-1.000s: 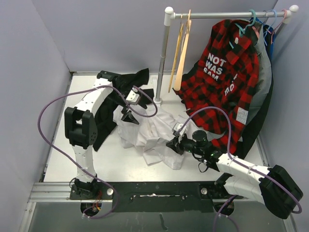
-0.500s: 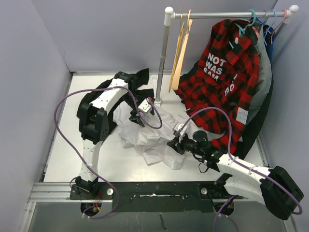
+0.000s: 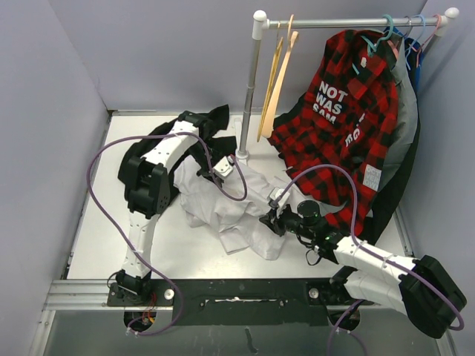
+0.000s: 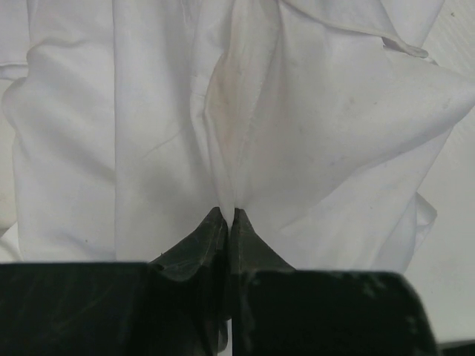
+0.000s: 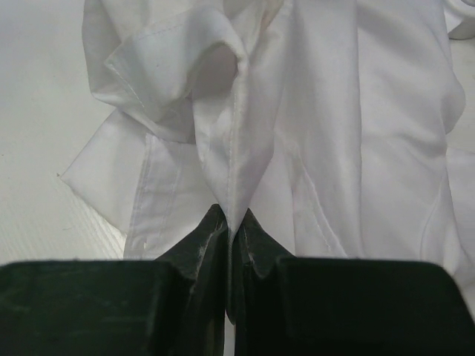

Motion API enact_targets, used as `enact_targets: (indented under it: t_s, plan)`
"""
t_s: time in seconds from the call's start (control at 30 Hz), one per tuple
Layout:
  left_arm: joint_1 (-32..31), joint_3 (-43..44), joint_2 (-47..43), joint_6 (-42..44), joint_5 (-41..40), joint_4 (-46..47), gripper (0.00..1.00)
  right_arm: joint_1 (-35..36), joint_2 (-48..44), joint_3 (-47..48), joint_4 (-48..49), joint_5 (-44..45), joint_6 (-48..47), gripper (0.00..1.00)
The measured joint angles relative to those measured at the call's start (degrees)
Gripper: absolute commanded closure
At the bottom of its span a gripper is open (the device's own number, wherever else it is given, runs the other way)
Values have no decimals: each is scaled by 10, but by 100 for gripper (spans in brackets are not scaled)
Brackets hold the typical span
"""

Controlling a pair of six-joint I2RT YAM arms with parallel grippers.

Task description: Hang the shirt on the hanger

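Note:
My right gripper carries the shirt's seamed edge outward next and releases it over the shirt's far side by the post [image 3: 269,176], since that side lies outward of the gripper.
The white shirt [image 3: 226,211] lies crumpled on the table in the middle of the top view. My left gripper [image 3: 214,174] is at its far edge, shut on a fold of the shirt [image 4: 245,148]; the fabric rises pinched between the black fingertips [image 4: 228,215]. At the shirt's near right side my right gripper [image 3: 272,221] is shut on a seamed edge of the shirt [image 5: 245,133], cloth drawn into the tips [image 5: 230,219]. The pale tan hanger [image 3: 276,81] hangs by its hook on the rail, apart from both grippers.
A white-posted rail [image 3: 349,22] stands at the back right. It carries a red-and-black plaid shirt [image 3: 345,119], dark garments and teal hangers [image 3: 387,31]. A black garment [image 3: 200,126] lies under the left arm at the back left. Grey walls close in left and back.
My left gripper has moved right over the shirt's far edge and closed on a fold of it. The right gripper has kept its hold and barely shifted.

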Motion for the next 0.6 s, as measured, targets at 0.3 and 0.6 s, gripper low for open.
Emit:
enact_targets:
  t_s: [0.3, 0.6]
  plan:
    - [21, 2, -7, -42, 9, 0, 60, -3, -25, -8, 1, 60, -2, 100]
    - [36, 2, -65, -56, 18, 0, 100, -25, -31, -8, 4, 73, -15, 100]
